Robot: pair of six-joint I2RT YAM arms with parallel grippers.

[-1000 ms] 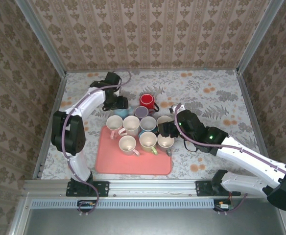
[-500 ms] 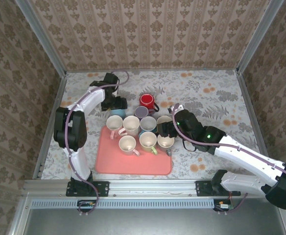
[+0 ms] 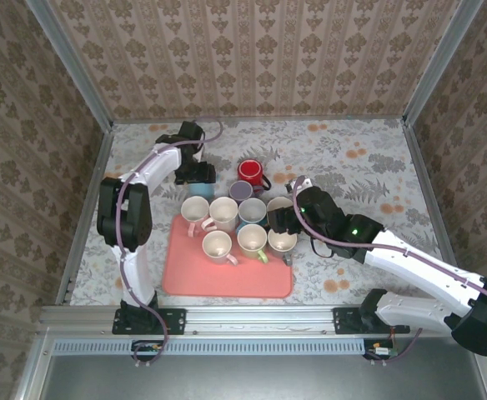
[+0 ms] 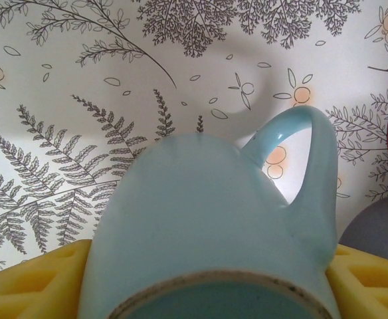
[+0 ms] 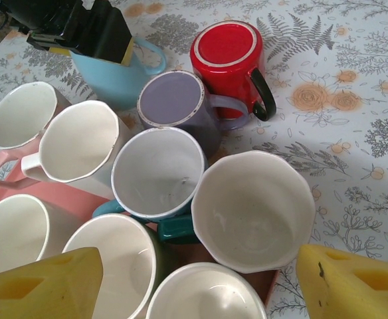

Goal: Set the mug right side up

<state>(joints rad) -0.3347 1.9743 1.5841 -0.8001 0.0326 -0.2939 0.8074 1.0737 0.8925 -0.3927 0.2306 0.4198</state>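
Note:
My right gripper swings outward and turns onto the light blue mug's handle (image 5: 161, 58) next, since it lies outward of that gripper and my left gripper leaves it bare.
A light blue mug (image 4: 200, 219) sits at the back left of the table, its unglazed foot ring turned up toward my left wrist camera and its handle (image 4: 307, 166) to the right. My left gripper (image 3: 198, 173) stands over it, yellow pads (image 4: 31, 282) pressed on both sides, shut on it. From the right wrist view the same mug (image 5: 111, 76) shows under the black left gripper (image 5: 94, 30). My right gripper (image 5: 197, 292) hangs open above the upright mugs on the tray, holding nothing.
A pink tray (image 3: 227, 279) carries several upright mugs. Behind it a red mug (image 3: 250, 172) and a purple mug (image 3: 241, 191) stand upside down, close beside the blue one. Patterned walls close the table on three sides.
The left arm's elbow has swung a little while its gripper stayed at the blue mug. The right arm has barely moved.

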